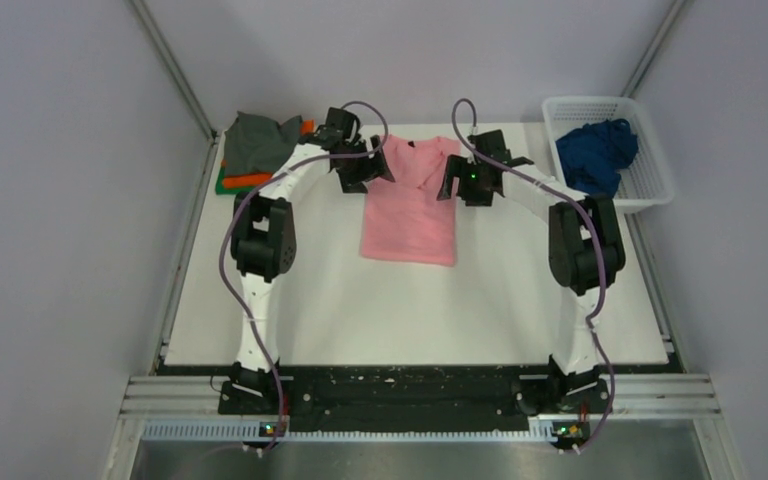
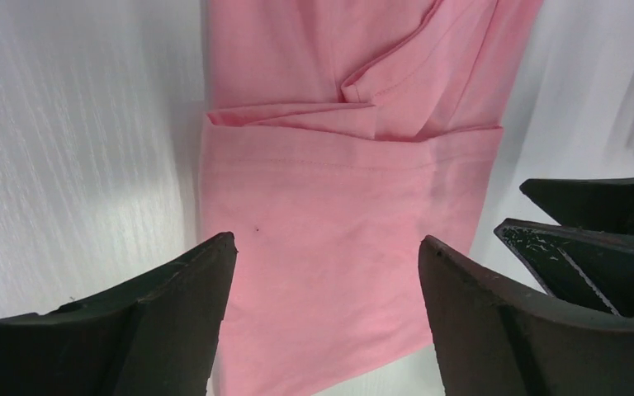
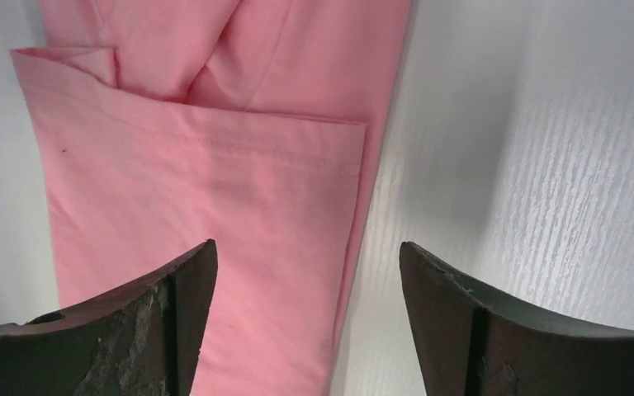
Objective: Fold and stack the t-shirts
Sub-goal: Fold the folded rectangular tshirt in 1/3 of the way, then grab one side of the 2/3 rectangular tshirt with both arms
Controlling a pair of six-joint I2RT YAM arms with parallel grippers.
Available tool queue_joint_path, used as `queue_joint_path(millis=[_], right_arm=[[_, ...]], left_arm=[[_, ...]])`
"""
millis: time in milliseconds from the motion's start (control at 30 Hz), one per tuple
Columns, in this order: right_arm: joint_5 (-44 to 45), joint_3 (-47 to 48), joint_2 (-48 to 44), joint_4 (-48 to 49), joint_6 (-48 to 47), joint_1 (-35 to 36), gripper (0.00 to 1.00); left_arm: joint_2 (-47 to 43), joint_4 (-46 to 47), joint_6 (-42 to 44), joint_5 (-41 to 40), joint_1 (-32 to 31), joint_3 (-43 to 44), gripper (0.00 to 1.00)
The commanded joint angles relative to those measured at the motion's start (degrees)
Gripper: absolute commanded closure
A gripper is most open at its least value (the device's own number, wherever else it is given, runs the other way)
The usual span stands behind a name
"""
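Note:
I will first move my left gripper back along the pink t-shirt's edge on the pile side, to get down onto its near corner (image 1: 365, 254).
A light pink t-shirt (image 1: 410, 205) lies flat in the middle of the white table (image 1: 340, 310), folded into a short rectangle with its sleeves tucked in and its hem end turned up over the chest. My left gripper (image 1: 365, 170) is open and hovers over its far left edge. In the left wrist view the pink cloth (image 2: 330, 223) fills the gap between the open jaws of this gripper (image 2: 328, 243). My right gripper (image 1: 457, 180) is open over the far right edge. In the right wrist view the shirt's side edge (image 3: 215, 190) runs between the open jaws of this gripper (image 3: 307, 247). Neither gripper holds anything.
A grey tee (image 1: 260, 140) tops a pile with orange and green cloth (image 1: 245, 182) at the back left corner. A dark blue tee (image 1: 595, 155) sits in a white lattice basket (image 1: 650, 190) at the back right. Grey walls close in both sides.

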Motion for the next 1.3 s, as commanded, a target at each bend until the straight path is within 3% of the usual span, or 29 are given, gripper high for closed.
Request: queue_joint_path(millis=[0, 133, 300, 467, 667, 933, 1267], right_arm=[[0.85, 0.21, -4.57, 2.83, -1.5, -0.45, 0.19], [-1.16, -9.9, -12.1, 4.48, -1.81, -0.41, 0.16], [-4.97, -26.75, -21.69, 9.58, 2.08, 2.2, 0.15], [-3.47, -34.13, -23.32, 12.77, 6.22, 6.45, 0.15], [0.9, -36.44, -21.9, 16.73, 10.02, 8.79, 0.21], [3.73, -39.27, -22.01, 17.11, 14.5, 10.04, 0.36], [3.15, -41.78, -22.53, 17.77, 15.65, 10.18, 0.42]], left_arm=[[-3.33, -1.54, 0.74, 0.38, 0.48, 1.59, 0.04], [-12.5, 1.47, 0.35, -0.77, 0.33, -11.06, 0.01], [-26.08, 7.98, -0.94, -1.23, -0.25, -34.77, 0.01], [-31.52, 14.21, -3.37, 1.06, -0.34, -46.95, 0.01], [-27.57, 18.89, -5.99, -0.82, -0.75, -49.39, 0.02], [-22.12, 19.61, -6.38, 0.08, -1.86, -48.54, 0.22], [-21.75, 15.64, -6.09, -4.11, -4.09, -50.34, 0.4]])
